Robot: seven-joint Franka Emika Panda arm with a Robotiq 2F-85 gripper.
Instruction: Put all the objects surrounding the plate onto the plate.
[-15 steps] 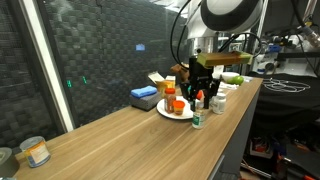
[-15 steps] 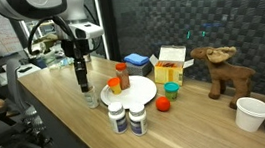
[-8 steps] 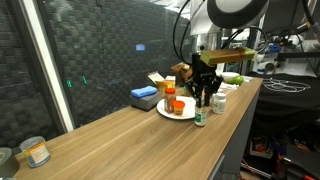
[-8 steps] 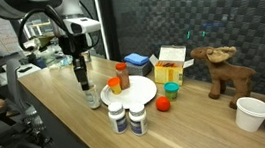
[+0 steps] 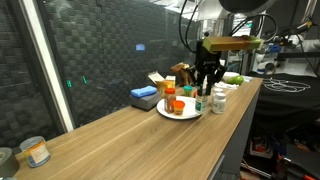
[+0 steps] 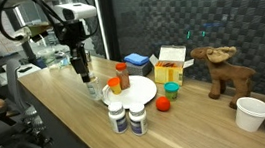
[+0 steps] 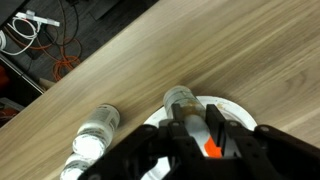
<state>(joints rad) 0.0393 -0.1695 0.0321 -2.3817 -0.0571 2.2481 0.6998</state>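
The small clear bottle goes across the plate next, onto the spot (image 5: 181, 99) beside the brown red-lidded jar, because that spot is empty.
My gripper (image 7: 196, 128) is shut on a small clear bottle (image 7: 183, 100) with a green label. It holds the bottle upright just above the table at the plate's edge, as both exterior views show, gripper (image 6: 83, 72) over bottle (image 6: 92, 88) and gripper (image 5: 205, 84) over bottle (image 5: 199, 104). The round white plate (image 6: 141, 93) carries a short orange jar (image 6: 115, 85) and a brown red-lidded jar (image 6: 121, 72). Two white bottles (image 6: 126, 118) stand in front of the plate.
A red ball (image 6: 161, 103), a small green-and-blue piece (image 6: 171, 89), a yellow carton (image 6: 170, 68), a blue sponge on a dark box (image 6: 136, 59) and a toy moose (image 6: 218, 69) lie around the plate. A white tub (image 6: 250, 114) and a tin (image 5: 36, 151) stand farther off.
The jaws closed on the green-labelled bottle where it stood on the table beside the plate, and the arm has lifted it off the wood.
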